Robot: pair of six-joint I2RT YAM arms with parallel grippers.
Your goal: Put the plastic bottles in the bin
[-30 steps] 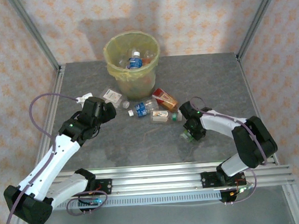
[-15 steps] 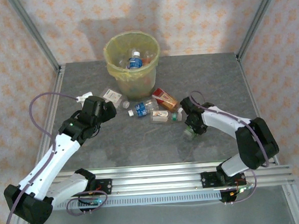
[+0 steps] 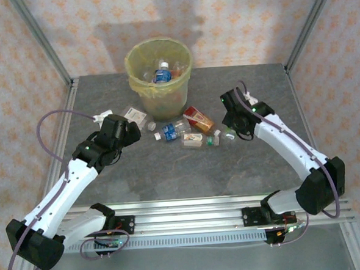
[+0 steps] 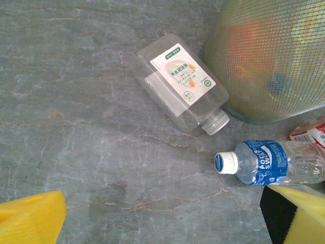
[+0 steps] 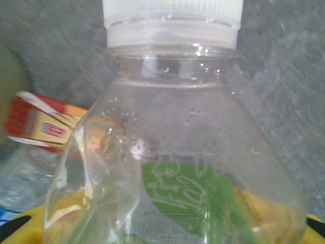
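Observation:
The bin's opening (image 3: 156, 62) is outward of and above my right gripper, so it next needs to lift the bottle outward past the bin's rim and release it inside.
My right gripper (image 3: 231, 129) is shut on a clear plastic bottle (image 5: 177, 152) with a white cap and a green label, which hangs above the table to the right of the bin (image 3: 133, 76). The bin, lined with a yellowish bag, stands at the back centre and holds several bottles (image 3: 161, 73). In front of it lie a square white-labelled bottle (image 4: 180, 84), a blue-labelled bottle (image 4: 274, 162), a red-labelled one (image 3: 198, 118) and another white-labelled one (image 3: 194, 139). My left gripper (image 4: 162, 223) is open over bare table, just short of the blue-labelled bottle.
The grey marbled table (image 3: 170, 172) is bounded by an aluminium frame with posts at the back corners and a rail (image 3: 191, 217) along the near edge. The near half of the table is bare.
The right arm has lifted the green-labelled bottle off the near table and carried it back and up, level with the lying bottles. The left arm has stayed still.

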